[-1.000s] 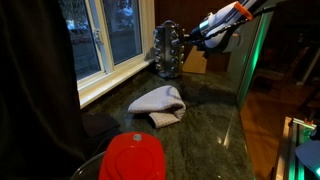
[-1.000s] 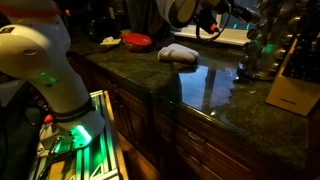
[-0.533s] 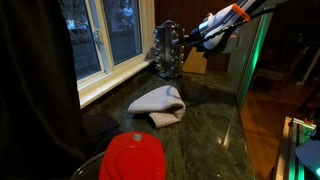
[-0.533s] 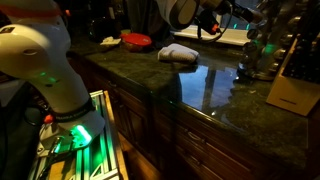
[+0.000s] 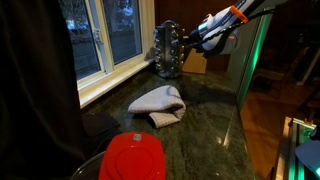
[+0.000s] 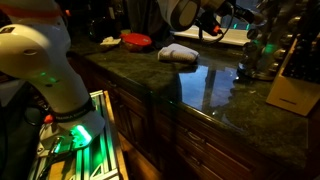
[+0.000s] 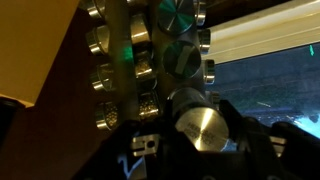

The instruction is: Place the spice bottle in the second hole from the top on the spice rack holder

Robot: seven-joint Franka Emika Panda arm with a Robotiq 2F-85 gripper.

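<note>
I should push my gripper outward into the second hole from the top next and let go, because the far end of the bottle already faces the rack.
The spice rack holder is a shiny silver metal tower on the dark counter near the window; it also shows in an exterior view and fills the wrist view with rows of round silvery caps. My gripper is level with the upper part of the rack, close to its side, and also shows in an exterior view. In the wrist view my gripper is shut on the spice bottle, whose round silver end faces the camera, right in front of the rack's jars.
A tan wooden knife block stands beside the rack, also in an exterior view. A grey folded cloth lies mid-counter. A red lid sits near the counter's front. The window sill runs behind.
</note>
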